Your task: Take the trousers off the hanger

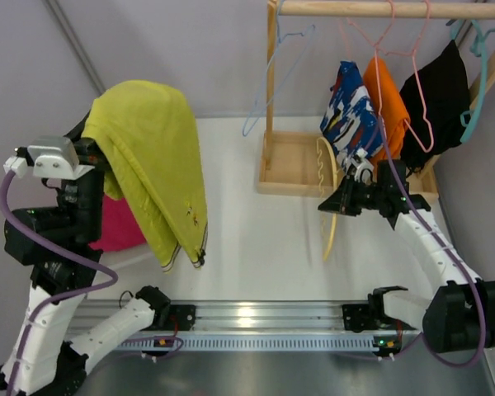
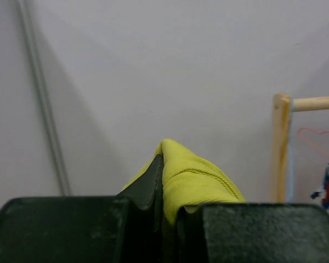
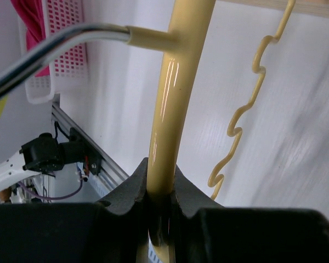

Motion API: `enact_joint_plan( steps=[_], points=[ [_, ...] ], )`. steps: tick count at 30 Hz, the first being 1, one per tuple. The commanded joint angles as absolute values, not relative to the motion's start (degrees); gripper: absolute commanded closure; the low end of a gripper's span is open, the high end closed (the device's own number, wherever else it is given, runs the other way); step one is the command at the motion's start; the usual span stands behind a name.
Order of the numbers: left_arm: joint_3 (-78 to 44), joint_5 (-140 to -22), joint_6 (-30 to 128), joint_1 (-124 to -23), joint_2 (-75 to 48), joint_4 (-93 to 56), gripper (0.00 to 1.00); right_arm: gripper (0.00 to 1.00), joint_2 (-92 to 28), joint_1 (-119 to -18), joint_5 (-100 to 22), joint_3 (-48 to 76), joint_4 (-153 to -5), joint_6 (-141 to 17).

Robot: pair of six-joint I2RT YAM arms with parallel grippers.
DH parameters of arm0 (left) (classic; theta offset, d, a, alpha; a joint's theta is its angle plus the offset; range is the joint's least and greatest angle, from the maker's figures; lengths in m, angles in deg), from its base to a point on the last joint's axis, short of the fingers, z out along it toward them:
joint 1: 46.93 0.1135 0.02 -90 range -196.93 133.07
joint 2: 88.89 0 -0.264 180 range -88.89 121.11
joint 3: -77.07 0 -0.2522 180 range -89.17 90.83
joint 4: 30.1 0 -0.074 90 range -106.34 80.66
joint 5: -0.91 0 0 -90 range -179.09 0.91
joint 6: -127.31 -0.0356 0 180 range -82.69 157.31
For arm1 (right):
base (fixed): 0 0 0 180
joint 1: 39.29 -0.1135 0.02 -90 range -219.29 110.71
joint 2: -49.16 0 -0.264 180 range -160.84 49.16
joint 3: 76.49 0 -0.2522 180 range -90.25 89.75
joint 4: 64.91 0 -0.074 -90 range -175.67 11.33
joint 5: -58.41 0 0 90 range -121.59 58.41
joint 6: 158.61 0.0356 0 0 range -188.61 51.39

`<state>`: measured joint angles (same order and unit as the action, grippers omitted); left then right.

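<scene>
My left gripper should move aside and down over the white basket next, then let go of the lime trousers (image 1: 157, 165) there.
The lime yellow-green trousers (image 1: 157, 165) hang free of any hanger, draped over my raised left gripper (image 1: 97, 142), striped hem down. In the left wrist view the left gripper (image 2: 163, 181) is shut on a fold of that cloth (image 2: 194, 178). My right gripper (image 1: 340, 200) is shut on the bare cream-yellow hanger (image 1: 328, 214), held over the table by the rack's base. In the right wrist view the right gripper (image 3: 162, 189) clamps the hanger's bar (image 3: 172, 98). The magenta-pink trousers (image 1: 120, 224) lie in a white basket behind the left arm.
A wooden rack (image 1: 290, 165) stands at the back right, its rail (image 1: 379, 9) carrying an empty blue hanger (image 1: 272, 74) and hung garments: blue patterned (image 1: 346, 111), orange (image 1: 385, 103), black (image 1: 437, 99). The white basket (image 3: 55, 49) shows in the right wrist view.
</scene>
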<state>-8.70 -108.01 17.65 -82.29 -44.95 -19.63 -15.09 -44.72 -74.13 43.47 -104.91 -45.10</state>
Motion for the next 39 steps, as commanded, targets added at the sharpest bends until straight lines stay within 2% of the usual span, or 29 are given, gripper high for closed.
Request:
enact_joint_plan(
  steps=[1, 13, 18, 22, 26, 32, 35, 36, 39],
  points=[
    [-10.5, -115.69, 20.51, -75.43, -49.95, -24.88, 1.0, 1.0, -16.05, -44.04, -75.09, 38.86, -102.31, -46.73],
    [-16.3, -123.81, 20.08, -54.86, -60.58, -10.57, 1.0, 1.0, -21.59, -44.3, -76.5, 32.45, -104.94, -47.6],
    [-19.2, -131.62, 20.43, -45.28, -63.14, -5.8, 1.0, 1.0, -24.13, -44.65, -76.67, 29.99, -107.06, -49.1],
    [-21.05, -139.35, 17.81, -42.45, -62.62, -4.92, 1.0, 1.0, -25.71, -44.65, -77.02, 28.67, -108.29, -49.53],
    [-22.98, -141.83, 15.95, -40.96, -62.0, -4.92, 1.0, 1.0, -27.48, -44.83, -76.94, 26.47, -109.61, -50.33],
    [-24.48, -153.24, 15.6, -40.87, -51.91, -5.79, 1.0, 1.0, -29.85, -45.44, -76.59, 23.93, -108.91, -49.36],
    [-26.76, -151.59, 14.99, -40.87, -47.59, -11.13, 1.0, 1.0, -30.99, -45.53, -76.59, 22.35, -109.43, -49.71],
    [-28.94, -151.06, 13.16, -40.87, -45.58, -18.38, 1.0, 1.0, -31.52, -45.53, -76.67, 21.99, -109.69, -49.97],
    [-30.45, -150.88, 11.12, -40.87, -38.04, -25.9, 1.0, 1.0, -32.4, -45.53, -76.68, 20.5, -110.22, -50.42]
  ],
)
